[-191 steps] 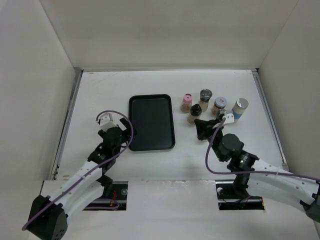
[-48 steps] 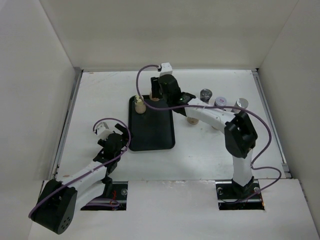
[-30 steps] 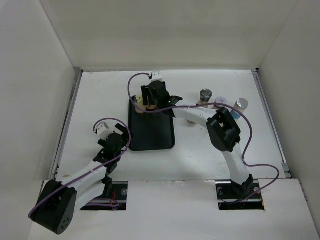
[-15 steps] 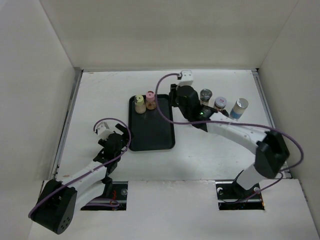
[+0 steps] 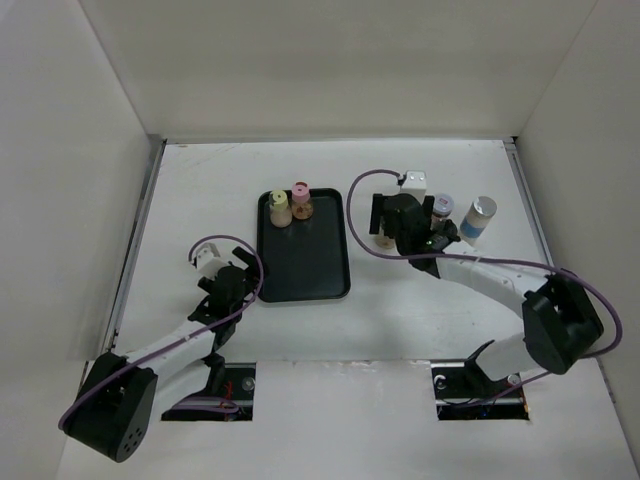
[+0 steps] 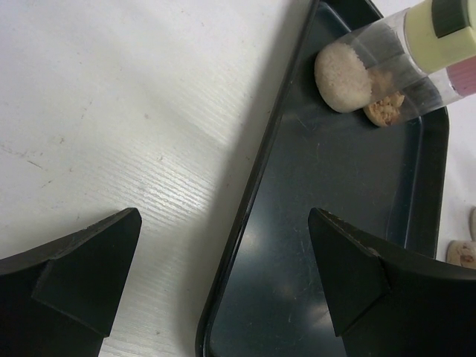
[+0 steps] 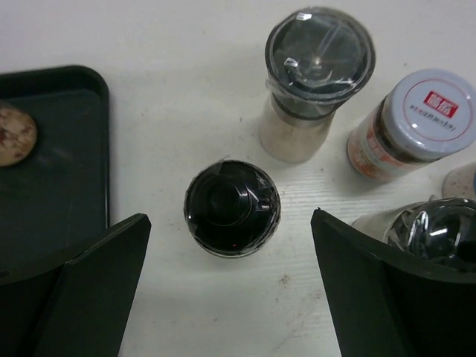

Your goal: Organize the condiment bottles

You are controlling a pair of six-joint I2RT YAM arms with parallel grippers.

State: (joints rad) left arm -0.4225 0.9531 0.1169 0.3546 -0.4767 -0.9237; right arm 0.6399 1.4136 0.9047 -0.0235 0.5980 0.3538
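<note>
My right gripper is above the black cap [image 7: 232, 208], with clear space between the cap and each finger, so next it will go down around the sides of the cap and close.
On the far end of the black tray [image 5: 300, 262] stand a yellow-capped bottle [image 5: 280, 207] and a pink-capped bottle [image 5: 301, 200], side by side. My right gripper [image 5: 383, 222] hangs open, right of the tray, over a black-capped bottle [image 7: 232, 207] that sits between its fingers untouched. Behind it stand a grey-topped grinder [image 7: 318, 56] and a white-capped bottle [image 7: 424, 119]. A silver-capped, blue-labelled bottle [image 5: 481, 215] is farthest right. My left gripper [image 5: 228, 283] is open and empty, straddling the tray's left rim [image 6: 256, 186], with the yellow-capped bottle [image 6: 387, 52] ahead.
White walls close the table in at the back and both sides. The right arm's purple cable loops out to the left of its gripper, then runs back along the arm. Another shiny bottle top [image 7: 439, 230] sits just outside the right finger.
My right gripper has let go of the pink-capped bottle on the tray beside the yellow one, swung right, and now hangs open over the black-capped bottle. The left arm has barely moved.
</note>
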